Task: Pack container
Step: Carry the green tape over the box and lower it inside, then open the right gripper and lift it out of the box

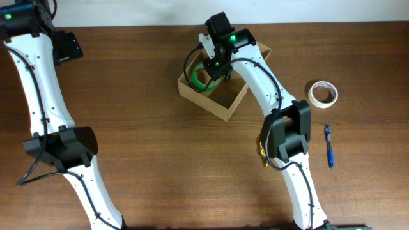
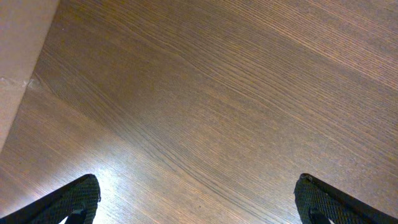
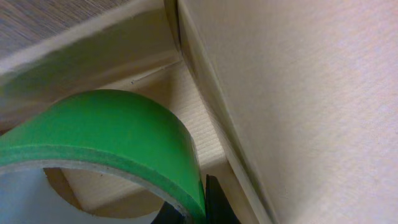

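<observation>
Next, my right gripper lowers toward the container's bottom and opens its fingers to release the green tape roll (image 1: 199,78), already hanging within the cardboard sides.
The container (image 1: 192,89), a small open brown cardboard box, sits at the table's back centre. My right gripper (image 1: 216,69) reaches down into it and is shut on a green tape roll (image 1: 199,78), one finger inside the ring and one outside. In the right wrist view the green tape roll (image 3: 118,134) fills the lower left, close to the container's inner wall (image 3: 298,93) and corner. My left gripper (image 2: 199,202) is open and empty over bare wood at the far left back of the table (image 1: 67,46).
A white tape roll (image 1: 323,92) lies right of the box. A blue pen (image 1: 329,145) lies nearer the front right.
</observation>
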### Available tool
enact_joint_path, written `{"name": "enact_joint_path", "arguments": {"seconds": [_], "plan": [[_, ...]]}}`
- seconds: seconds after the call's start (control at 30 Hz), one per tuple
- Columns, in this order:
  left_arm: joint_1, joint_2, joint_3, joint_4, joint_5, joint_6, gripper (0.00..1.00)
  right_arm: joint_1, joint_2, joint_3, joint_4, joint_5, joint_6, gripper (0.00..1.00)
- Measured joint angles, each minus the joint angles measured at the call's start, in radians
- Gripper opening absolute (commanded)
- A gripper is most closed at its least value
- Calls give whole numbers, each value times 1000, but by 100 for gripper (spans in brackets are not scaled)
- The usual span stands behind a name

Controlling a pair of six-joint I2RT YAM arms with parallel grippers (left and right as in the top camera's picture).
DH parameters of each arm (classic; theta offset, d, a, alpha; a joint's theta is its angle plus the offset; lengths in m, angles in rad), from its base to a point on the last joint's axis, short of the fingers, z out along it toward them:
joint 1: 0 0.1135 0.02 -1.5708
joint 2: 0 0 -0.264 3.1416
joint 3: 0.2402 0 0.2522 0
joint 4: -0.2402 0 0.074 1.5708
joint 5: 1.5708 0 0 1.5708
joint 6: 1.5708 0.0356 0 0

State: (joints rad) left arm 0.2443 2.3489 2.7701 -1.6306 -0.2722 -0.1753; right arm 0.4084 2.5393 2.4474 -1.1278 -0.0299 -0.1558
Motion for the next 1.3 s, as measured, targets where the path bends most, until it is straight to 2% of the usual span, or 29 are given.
{"name": "enact_joint_path", "arguments": {"seconds": [0.4,0.5,0.67,1.0,1.17,1.3], "plan": [[0,0,0,0,0,0,100,-1,38,-11,0,5,2,6],[0,0,0,0,0,0,100,-2,39,-11,0,5,8,16],[0,0,0,0,0,0,100,-2,39,-11,8,8,12,41],[0,0,0,0,0,0,100,-2,39,-11,-6,8,13,44],[0,0,0,0,0,0,100,-2,30,-11,-36,53,4,49],[0,0,0,0,0,0,100,-2,-47,-17,-75,97,-1,54]]}}
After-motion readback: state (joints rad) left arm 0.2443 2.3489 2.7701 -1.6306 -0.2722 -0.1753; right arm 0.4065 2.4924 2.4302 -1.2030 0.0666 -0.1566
